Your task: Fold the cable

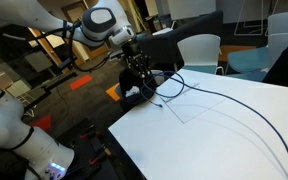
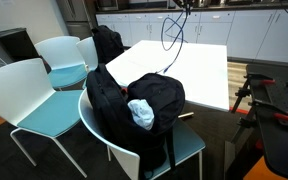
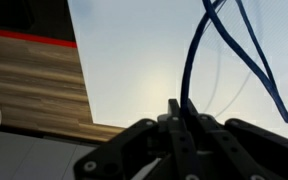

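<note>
The robot's gripper needs to go up with the cable next, then come down over the table [image 1: 156, 99] beside the black backpack and let the cable go, because the cable is still stretched long across the table.
The cable [image 1: 234, 105] is a thin dark cord that lies in long curves across the white table [image 1: 214, 140]. One end is lifted at the table's far corner. My gripper [image 1: 144, 88] is shut on that end and holds it above the table edge. In the wrist view the dark blue cable [image 3: 191, 60] rises from between the closed fingers [image 3: 181, 112] and splits into two strands over the white tabletop [image 3: 134, 50]. In an exterior view the cable [image 2: 172, 30] hangs in a loop above the table [image 2: 199, 70].
A white spiral notebook [image 1: 189, 103] lies on the table near the gripper. A black backpack [image 2: 134, 100] sits on a teal chair [image 2: 44, 110]. White chairs [image 1: 199, 50] stand behind the table. The table edge and wood floor [image 3: 29, 90] are close below the gripper.
</note>
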Tool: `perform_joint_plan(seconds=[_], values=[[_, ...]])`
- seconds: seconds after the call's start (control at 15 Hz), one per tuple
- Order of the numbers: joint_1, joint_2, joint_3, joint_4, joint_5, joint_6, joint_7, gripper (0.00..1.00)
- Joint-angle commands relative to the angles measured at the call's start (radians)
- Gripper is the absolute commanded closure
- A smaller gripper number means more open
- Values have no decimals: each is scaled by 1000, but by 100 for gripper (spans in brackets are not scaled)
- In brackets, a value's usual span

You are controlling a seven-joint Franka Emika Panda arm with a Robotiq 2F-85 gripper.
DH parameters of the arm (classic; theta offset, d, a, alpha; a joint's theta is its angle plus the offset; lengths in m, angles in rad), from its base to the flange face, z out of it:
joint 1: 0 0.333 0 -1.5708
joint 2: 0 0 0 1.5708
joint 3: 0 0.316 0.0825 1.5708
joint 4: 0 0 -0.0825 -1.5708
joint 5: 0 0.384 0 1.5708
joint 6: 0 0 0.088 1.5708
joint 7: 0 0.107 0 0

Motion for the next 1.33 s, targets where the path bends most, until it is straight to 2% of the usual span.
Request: perform_joint_plan(seconds=[0.0,0.6,1.27], values=[[-8,-107,3,-13,-24,-9,14,98],[-58,-326,40,-10,5,43,-11,98],[-80,-492,99,-15,56,160,-32,98]])
